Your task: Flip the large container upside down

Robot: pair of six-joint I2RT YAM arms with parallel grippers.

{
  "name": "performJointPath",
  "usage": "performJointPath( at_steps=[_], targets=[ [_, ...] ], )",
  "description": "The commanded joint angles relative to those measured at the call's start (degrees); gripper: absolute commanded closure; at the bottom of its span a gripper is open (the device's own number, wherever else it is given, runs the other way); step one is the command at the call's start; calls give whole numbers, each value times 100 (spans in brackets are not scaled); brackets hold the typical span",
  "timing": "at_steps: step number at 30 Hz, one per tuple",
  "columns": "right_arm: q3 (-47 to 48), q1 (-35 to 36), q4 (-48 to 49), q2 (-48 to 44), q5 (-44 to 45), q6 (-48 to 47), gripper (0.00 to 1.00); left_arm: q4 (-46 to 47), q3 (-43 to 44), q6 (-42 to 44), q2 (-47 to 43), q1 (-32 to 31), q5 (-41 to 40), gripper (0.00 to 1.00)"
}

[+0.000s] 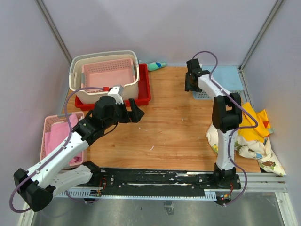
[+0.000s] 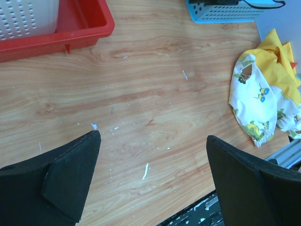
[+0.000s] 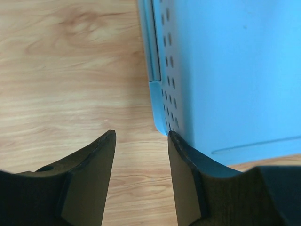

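Note:
I should move my left gripper outward and then down onto the nested pink basket's rim (image 1: 132, 73) facing the blue basket, because that rim is outward of my gripper.
The large container (image 1: 77, 75) is a deep cream basket standing open side up in a red tray (image 1: 145, 89) at the back left, with a pink basket (image 1: 108, 75) nested inside it. Its perforated wall (image 2: 26, 19) shows at the top left of the left wrist view. My left gripper (image 1: 134, 112) hovers open in front of the tray, its wide-apart fingers over bare wood (image 2: 153, 135). My right gripper (image 1: 190, 87) is at the back right, open with only wood between its fingers (image 3: 141, 134); its right finger is beside a corner of a blue basket (image 3: 225, 70).
A pink basket holding pink cloth (image 1: 61, 136) lies at the left edge. The blue perforated basket (image 1: 225, 80) lies base up at the back right. A yellow and white cloth heap (image 1: 254, 134) fills the right side. A green-blue object (image 1: 156, 65) lies behind the tray.

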Motion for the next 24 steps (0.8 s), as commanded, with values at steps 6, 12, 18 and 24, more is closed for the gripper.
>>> performJointPath(
  at_steps=[6,12,18,24],
  targets=[
    [106,-243,-260,-377,412,10,49,-76,502,280,144,12,170,1],
    [-478,-75,-296,-1394,-811,107,36,-560,1668,617,678,12,-228,1],
    [-1710,202,-169,-2659,-1004,158,28,-1895,4134,1087,2564,331,-1737,1],
    [-2622,194,-209,-3751,-974,116,27,-1994,5528,1430,4192,1010,-1716,8]
  ],
)
